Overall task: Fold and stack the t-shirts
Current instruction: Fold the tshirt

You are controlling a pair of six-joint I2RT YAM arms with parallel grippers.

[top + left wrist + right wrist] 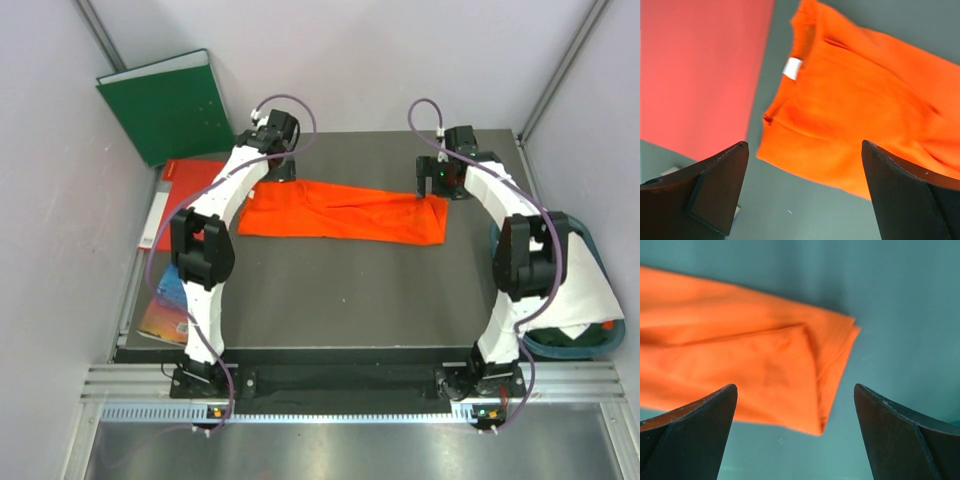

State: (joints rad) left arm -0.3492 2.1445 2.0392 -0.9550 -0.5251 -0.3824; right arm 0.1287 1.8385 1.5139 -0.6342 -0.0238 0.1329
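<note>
The orange far edge of the folded t-shirt's basket-side end (430, 198) (811, 317) lies below and shows between my right gripper's open fingers, so my right gripper will lower them around that edge next.
The orange t-shirt (345, 212) lies folded into a long strip across the far middle of the table. It also shows in the left wrist view (855, 110), collar label up, and in the right wrist view (740, 365). My left gripper (274, 168) hovers open over the strip's left end (805, 192), holding nothing. My right gripper (432, 184) hovers open over the strip's right end (795, 435), holding nothing. The white t-shirt (585, 285) is draped over a basket at the right, beside my right arm.
A red folder (185, 195) lies just left of the orange shirt and shows in the left wrist view (695, 70). A green binder (165, 105) leans at the back left. A colourful book (165, 300) lies at the table's left edge. The dark basket (560, 350) stands at the right.
</note>
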